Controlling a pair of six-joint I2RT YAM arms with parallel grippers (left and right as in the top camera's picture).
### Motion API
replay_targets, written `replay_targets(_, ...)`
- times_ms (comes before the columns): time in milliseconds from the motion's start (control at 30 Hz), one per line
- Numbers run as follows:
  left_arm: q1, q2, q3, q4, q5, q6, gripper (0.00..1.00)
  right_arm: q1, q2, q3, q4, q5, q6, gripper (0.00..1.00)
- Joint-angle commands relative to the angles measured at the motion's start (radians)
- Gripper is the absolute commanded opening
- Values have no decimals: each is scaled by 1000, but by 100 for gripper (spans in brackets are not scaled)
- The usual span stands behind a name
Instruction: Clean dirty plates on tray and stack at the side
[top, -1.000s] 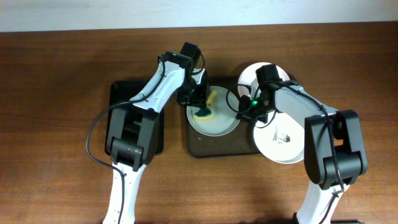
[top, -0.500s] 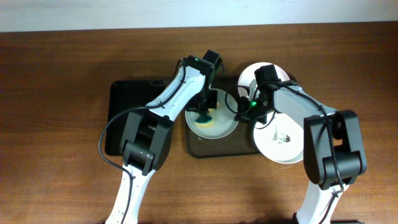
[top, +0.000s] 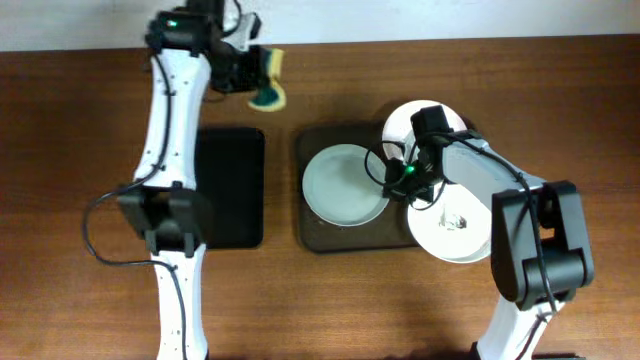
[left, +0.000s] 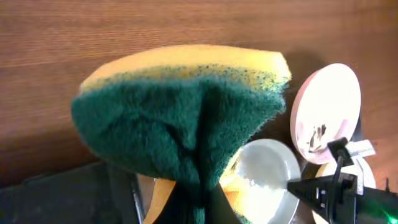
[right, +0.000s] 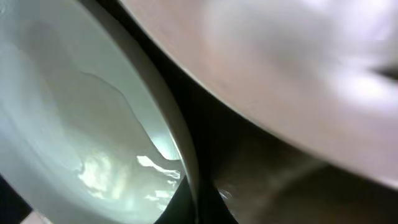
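The right gripper lifts the clean-looking plate it holds over the other plates next and lowers it onto bare tabletop to the right in the overhead view.
Three white plates are in the overhead view. The left plate (top: 340, 188) lies on the dark brown tray (top: 318, 238) and looks clean. The back plate (top: 402, 124) and the front right plate (top: 462, 232), which has a smudge at its centre, lie partly under my right arm. My right gripper (top: 394, 180) is shut on the left plate's right rim; that rim shows in the right wrist view (right: 179, 149) between the jaws (right: 200, 204). My left gripper (top: 238, 68) is raised at the back left, shut on a yellow and green sponge (top: 267, 88), which fills the left wrist view (left: 186, 106).
A smaller black tray (top: 230, 185) lies on the table left of the brown tray. The left wrist view also shows the left plate (left: 267, 180) and the smudged plate (left: 326, 112) below the sponge. The left arm stretches along the left side.
My left gripper lifted the sponge off the left plate and swung it up to the back left. My right gripper stayed on the plate's rim.
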Motion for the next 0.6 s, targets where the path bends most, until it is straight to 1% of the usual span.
replay_targets(0, -15, -13, 14, -56, 20, 18, 0, 82, -206, -18, -85, 349, -8, 4)
replay_targets(33, -15, -13, 14, -53, 5, 18, 0, 138, -265, -18, -117, 478, -5, 4)
replay_targets(100, -15, -13, 14, -53, 3, 18, 0, 278, -336, -18, -177, 781, 84, 4)
replay_targets(167, -15, -13, 14, -53, 3, 18, 0, 435, -352, -18, -230, 1052, 183, 4)
replay_targets(200, -15, -13, 14, -53, 3, 19, 0, 477, -351, -18, -244, 1123, 211, 4)
replay_targets(233, -15, -13, 14, -53, 3, 19, 0, 555, -351, -18, -253, 1259, 241, 4)
replay_targets(267, -15, -13, 14, -55, 3, 19, 0, 627, -351, -18, -253, 1395, 241, 4)
replay_targets(333, -15, -13, 14, -54, 3, 19, 0, 704, -351, -18, -253, 1566, 241, 4)
replay_targets(433, -15, -13, 14, -52, 3, 18, 0, 753, -351, -18, -253, 1707, 240, 4)
replay_targets(467, -16, -13, 14, -52, 3, 18, 0, 753, -352, -18, -252, 1702, 241, 4)
replay_targets(533, -24, -13, 14, -53, 3, 18, 0, 743, -352, -18, -252, 1636, 331, 4)
replay_targets(567, -32, -13, 14, -53, 3, 18, 0, 706, -353, -18, -253, 1548, 378, 4)
